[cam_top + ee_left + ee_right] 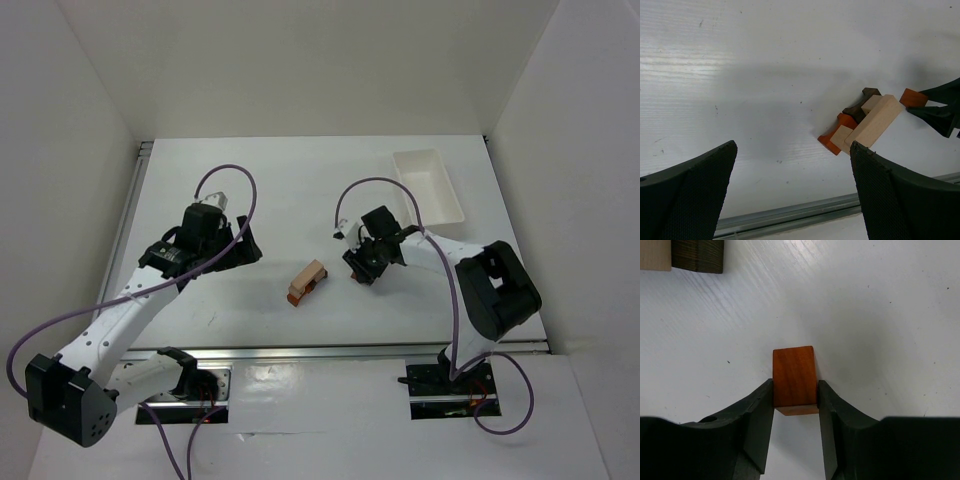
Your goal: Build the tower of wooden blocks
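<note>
The pale tan long block [874, 121] lies to the left of my right gripper in the top view. Next I will lift, turn and bring my right gripper over it to release.
The wood block tower [306, 283] is a small cluster low on the table centre: a pale tan long block [874, 121] lies over a tan cube, an orange-red piece [830, 141] and a dark brown piece [860, 104]. My right gripper [795, 397] is shut on a separate orange-red block [794, 381], just right of the cluster [360, 262]; that block also shows in the left wrist view [913, 97]. My left gripper [243, 245] is open and empty, left of the cluster, fingers [890, 190] wide apart.
A white rectangular plastic tray [430, 186] stands at the back right. A metal rail [340, 351] runs along the table's near edge. White walls close in the left, right and back.
</note>
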`<state>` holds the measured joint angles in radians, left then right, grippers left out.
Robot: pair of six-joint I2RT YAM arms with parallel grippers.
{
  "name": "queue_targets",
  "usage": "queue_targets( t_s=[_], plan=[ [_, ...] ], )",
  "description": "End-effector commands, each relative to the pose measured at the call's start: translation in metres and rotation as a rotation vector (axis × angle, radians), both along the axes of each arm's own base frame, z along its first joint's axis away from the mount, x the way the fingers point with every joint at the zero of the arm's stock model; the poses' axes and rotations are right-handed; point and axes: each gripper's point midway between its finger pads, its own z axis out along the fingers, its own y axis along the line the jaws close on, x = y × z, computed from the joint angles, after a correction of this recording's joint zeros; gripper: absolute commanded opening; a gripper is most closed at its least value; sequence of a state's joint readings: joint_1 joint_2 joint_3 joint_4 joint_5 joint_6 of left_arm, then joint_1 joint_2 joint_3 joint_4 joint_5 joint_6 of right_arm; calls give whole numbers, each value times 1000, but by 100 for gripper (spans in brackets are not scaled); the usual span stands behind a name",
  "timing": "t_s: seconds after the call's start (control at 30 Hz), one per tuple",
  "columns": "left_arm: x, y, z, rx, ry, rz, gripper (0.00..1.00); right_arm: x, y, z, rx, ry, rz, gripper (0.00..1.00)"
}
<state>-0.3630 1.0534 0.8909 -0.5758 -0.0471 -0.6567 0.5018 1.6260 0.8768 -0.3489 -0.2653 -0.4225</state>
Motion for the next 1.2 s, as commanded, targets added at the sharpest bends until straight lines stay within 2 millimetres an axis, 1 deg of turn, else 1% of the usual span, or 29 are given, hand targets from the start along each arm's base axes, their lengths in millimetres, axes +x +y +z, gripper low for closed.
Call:
queue_targets(
  t_s=[0.0, 0.07, 0.1, 0.17, 0.2, 0.23, 0.27, 0.3, 0.33, 0.37, 0.4, 0.43, 0.47, 0.5, 0.53, 0.6, 0.63, 0.67, 0.7, 0.73, 0.77, 0.9, 0.93, 0.97, 1.03, 1.07, 1.1, 1.17],
  plan=[
    [5, -4, 15, -1, -48, -20, 99, 4, 2, 7, -4, -24, -8, 26],
    [5, -4, 15, -1, -48, -20, 99, 6, 2, 16, -9, -61, -10, 25],
    [5, -4, 15, -1, -48, -20, 99, 12, 2, 23, -11, -90, -19, 25],
    [4, -2, 20, 3, -57, -14, 99, 18, 2, 43, -11, -158, -9, 24],
    [4, -2, 20, 3, -57, -14, 99, 24, 6, 56, 4, -197, 1, 23],
    [4, -2, 20, 3, -57, -14, 99, 28, 6, 68, 0, -237, 36, 23],
    [4, -2, 20, 3, -57, -14, 99, 34, 8, 85, 10, -287, 58, 23],
    [4, -2, 23, -2, -68, -13, 99, 41, 17, 109, 42, -333, 91, 23],
    [4, -2, 23, -2, -69, -13, 99, 43, 25, 119, 54, -364, 133, 23],
    [3, -2, 26, -5, -77, -13, 99, 43, 37, 134, 59, -426, 218, 23],
    [4, 0, 25, 1, -79, -7, 99, 41, 47, 143, 65, -453, 276, 23],
    [3, 0, 28, 1, -79, -7, 99, 43, 57, 160, 71, -502, 324, 23],
    [1, 3, 28, 10, -79, 2, 99, 34, 75, 159, 43, -528, 445, 23],
    [1, 5, 31, 9, -91, 19, 99, 25, 82, 156, 24, -515, 517, 25],
    [1, 5, 31, 9, -91, 19, 99, 19, 102, 162, 15, -560, 639, 25],
    [-1, 3, 35, 4, -102, 10, 99, 7, 115, 165, -10, -568, 761, 25],
    [-2, 6, 35, 11, -103, 18, 99, 3, 121, 165, -32, -595, 840, 25],
    [-2, 9, 37, 16, -101, 37, 99, -9, 126, 159, -49, -578, 907, 25],
    [-3, 8, 37, 22, -103, 35, 99, -14, 129, 158, -48, -584, 955, 25],
    [-6, 6, 35, 20, -90, 31, 99, -15, 130, 159, -47, -599, 986, 25],
    [-5, 8, 35, 27, -93, 39, 99, -19, 133, 159, -54, -621, 1053, 25],
    [-7, 10, 35, 39, -85, 53, 99, -34, 132, 154, -56, -610, 1180, 25],
    [-9, 7, 35, 39, -85, 43, 99, -32, 135, 153, -59, -610, 1188, 25],
    [-9, 7, 35, 39, -85, 43, 99, -37, 138, 144, -56, -587, 1231, 25],
    [-8, 9, 35, 38, -86, 56, 99, -35, 140, 142, -64, -572, 1245, 25],
    [-8, 9, 35, 38, -86, 56, 99, -39, 143, 131, -74, -548, 1280, 25],
    [-8, 9, 35, 38, -86, 56, 99, -37, 145, 130, -74, -547, 1281, 25],
    [-7, 10, 35, 44, -88, 62, 99, -35, 147, 119, -82, -511, 1288, 26]
  ],
)
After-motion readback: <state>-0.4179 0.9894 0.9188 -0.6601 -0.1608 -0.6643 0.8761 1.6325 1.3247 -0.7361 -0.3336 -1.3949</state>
